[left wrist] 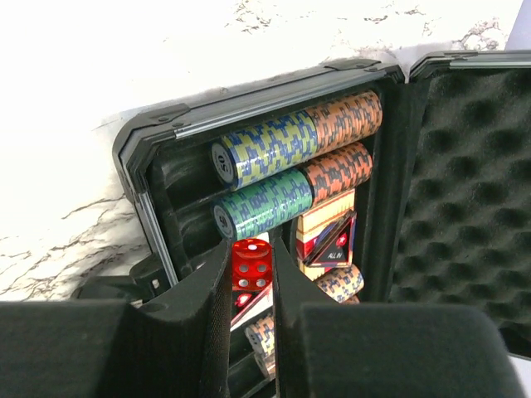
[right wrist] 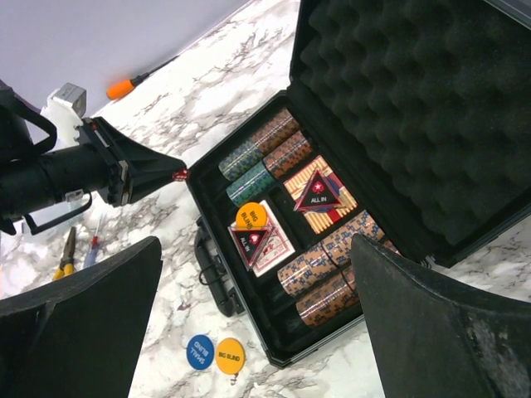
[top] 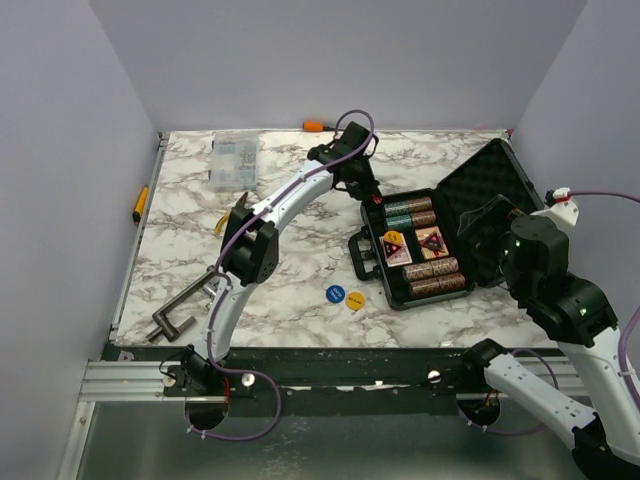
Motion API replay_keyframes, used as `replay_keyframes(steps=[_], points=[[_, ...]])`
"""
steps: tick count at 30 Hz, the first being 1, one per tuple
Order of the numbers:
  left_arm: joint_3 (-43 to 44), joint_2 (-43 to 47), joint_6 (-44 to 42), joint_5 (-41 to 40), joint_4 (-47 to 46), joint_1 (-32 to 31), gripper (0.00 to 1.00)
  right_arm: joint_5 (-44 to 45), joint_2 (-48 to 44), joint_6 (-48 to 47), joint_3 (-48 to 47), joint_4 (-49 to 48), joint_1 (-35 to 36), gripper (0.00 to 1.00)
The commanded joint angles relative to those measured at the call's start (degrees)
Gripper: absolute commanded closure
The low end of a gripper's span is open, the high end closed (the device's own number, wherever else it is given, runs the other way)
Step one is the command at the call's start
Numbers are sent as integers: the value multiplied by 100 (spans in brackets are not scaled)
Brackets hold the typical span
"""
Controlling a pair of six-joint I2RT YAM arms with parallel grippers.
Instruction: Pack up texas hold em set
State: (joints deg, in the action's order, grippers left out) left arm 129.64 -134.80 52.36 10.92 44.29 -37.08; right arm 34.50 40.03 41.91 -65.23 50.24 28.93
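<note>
I should next lower the red die with my left gripper toward the far corner of the case, over the gap at the end of the chip stacks.
The black hard case point(top: 395, 298) lies open on the marble table, its foam-lined lid point(top: 490, 185) raised at the right. It holds brown and teal chip stacks point(top: 410, 212), two card decks point(top: 430, 241) with "ALL IN" triangles, and a yellow disc point(right wrist: 251, 217). My left gripper point(top: 372, 198) hangs over the case's far left corner, shut on a red die point(left wrist: 251, 264). A blue disc point(top: 335, 294) and a yellow disc point(top: 355, 299) lie on the table to the left of the case. My right gripper point(right wrist: 255, 242) is wide open and empty above the case.
A clear plastic parts box point(top: 233, 160) sits at the back left. An orange-handled screwdriver point(top: 315, 126) lies by the back wall. Yellow-handled pliers point(right wrist: 65, 257) and a metal clamp point(top: 185, 305) lie at the left. The case handle point(top: 358, 255) points left.
</note>
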Motion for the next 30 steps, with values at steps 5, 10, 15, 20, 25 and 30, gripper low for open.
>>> replay_keyframes(steps=[5, 10, 15, 20, 25, 30], points=[[172, -392, 761, 338, -267, 34, 100, 361, -108, -152, 220, -157, 27, 1], [14, -458, 1176, 319, -490, 52, 100, 373, -119, -196, 262, -167, 27, 1], [-150, -476, 1387, 241, -614, 88, 100, 414, -144, -299, 261, -157, 32, 1], [-392, -435, 1435, 123, -624, 125, 100, 470, -205, -415, 264, -146, 32, 1], [-526, -444, 1428, 89, -643, 140, 99, 489, -232, -497, 259, -143, 29, 1], [-541, -448, 1475, 104, -657, 147, 95, 473, -241, -554, 277, -167, 25, 1]])
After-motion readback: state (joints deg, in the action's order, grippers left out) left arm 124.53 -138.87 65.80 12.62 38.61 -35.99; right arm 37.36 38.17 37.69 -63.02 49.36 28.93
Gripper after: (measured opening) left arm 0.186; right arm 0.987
